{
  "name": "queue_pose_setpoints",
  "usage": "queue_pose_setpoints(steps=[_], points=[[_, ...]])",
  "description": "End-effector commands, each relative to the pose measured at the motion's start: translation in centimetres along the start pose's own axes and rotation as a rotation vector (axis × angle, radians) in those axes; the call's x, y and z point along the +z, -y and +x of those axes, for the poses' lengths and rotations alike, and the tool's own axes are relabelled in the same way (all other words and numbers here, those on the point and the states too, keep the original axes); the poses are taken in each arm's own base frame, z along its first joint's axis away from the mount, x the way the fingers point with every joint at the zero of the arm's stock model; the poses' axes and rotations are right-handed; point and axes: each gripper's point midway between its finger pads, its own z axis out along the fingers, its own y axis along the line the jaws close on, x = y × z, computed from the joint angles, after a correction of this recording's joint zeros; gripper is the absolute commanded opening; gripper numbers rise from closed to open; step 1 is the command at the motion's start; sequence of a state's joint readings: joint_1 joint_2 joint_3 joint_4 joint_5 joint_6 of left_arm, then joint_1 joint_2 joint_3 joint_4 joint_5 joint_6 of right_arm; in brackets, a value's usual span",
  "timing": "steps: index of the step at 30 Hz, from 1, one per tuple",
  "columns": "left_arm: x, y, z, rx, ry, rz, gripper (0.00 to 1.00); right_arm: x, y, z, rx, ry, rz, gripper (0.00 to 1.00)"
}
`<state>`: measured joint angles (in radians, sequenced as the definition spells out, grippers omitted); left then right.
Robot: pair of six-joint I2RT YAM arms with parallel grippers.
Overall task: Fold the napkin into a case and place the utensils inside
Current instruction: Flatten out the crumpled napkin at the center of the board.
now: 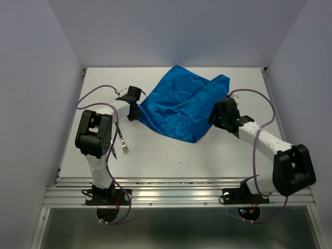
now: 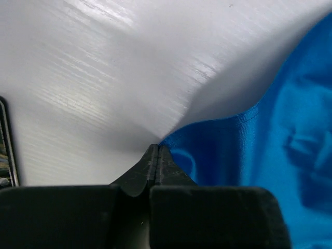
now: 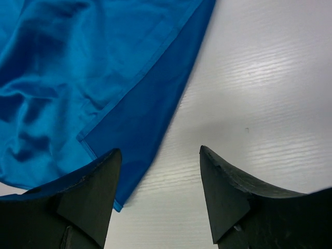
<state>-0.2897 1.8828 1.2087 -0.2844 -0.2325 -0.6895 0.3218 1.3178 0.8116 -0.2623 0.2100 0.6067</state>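
Observation:
I will next lower my right gripper across the napkin onto the inner hem's corner (image 1: 189,125) (image 3: 81,137), because it is below the fingers and to their left in the top view.
The bright blue napkin (image 1: 179,106) lies crumpled and spread out at the back middle of the table. My left gripper (image 1: 135,112) is at its left corner. In the left wrist view the jaws (image 2: 158,148) are pressed together with the napkin (image 2: 290,155) corner caught at their tips and the edge lifted off the table. My right gripper (image 1: 217,118) hangs open over the napkin's right edge. Its left finger (image 3: 98,176) is above the napkin (image 3: 78,67) hem and the other is above bare table. Of the utensils, a fork (image 1: 123,143) lies beside the left arm.
White table (image 1: 171,155) with a metal rail (image 1: 181,192) at its near edge and grey walls around it. A slim dark-edged strip (image 2: 5,140) shows at the left border of the left wrist view. Cables loop off both arms.

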Motion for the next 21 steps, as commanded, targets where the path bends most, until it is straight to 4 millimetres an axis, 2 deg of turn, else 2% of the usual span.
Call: queue_pose_setpoints(steps=[1, 2, 4, 5, 8, 9, 12, 13, 18, 21], points=[[-0.6, 0.5, 0.8, 0.011, -0.015, 0.027, 0.00, -0.3, -5.8, -0.4, -0.170, -0.002, -0.104, 0.67], [-0.9, 0.7, 0.7, 0.010, -0.014, 0.042, 0.00, 0.7, -5.8, 1.3, -0.222, -0.056, -0.066, 0.68], [-1.9, 1.0, 0.1, 0.003, 0.003, 0.062, 0.00, 1.3, -7.0, 2.0, -0.308, -0.056, -0.032, 0.68], [-2.1, 1.2, 0.0, 0.004, 0.005, 0.073, 0.00, 1.2, -8.8, 2.0, -0.353, -0.047, -0.052, 0.68], [-2.9, 1.3, -0.5, 0.018, 0.018, 0.086, 0.00, 3.0, -9.8, 3.9, -0.427, -0.095, -0.037, 0.67], [-3.1, 1.3, -0.6, 0.020, 0.017, 0.089, 0.00, 4.0, -10.1, 4.2, -0.438, -0.109, -0.029, 0.67], [-3.3, 1.6, -0.7, 0.030, 0.015, 0.101, 0.00, 5.1, -11.1, 4.5, -0.469, -0.122, -0.025, 0.65], [-3.4, 1.6, -0.6, 0.033, 0.013, 0.104, 0.00, 5.8, -11.1, 5.4, -0.492, -0.145, -0.015, 0.65], [-3.9, 1.8, -0.7, 0.041, 0.015, 0.126, 0.00, 6.6, -12.2, 6.7, -0.521, -0.163, -0.021, 0.63], [-3.9, 1.7, -0.5, 0.046, 0.010, 0.127, 0.00, 7.3, -11.6, 7.4, -0.526, -0.182, 0.008, 0.61]])
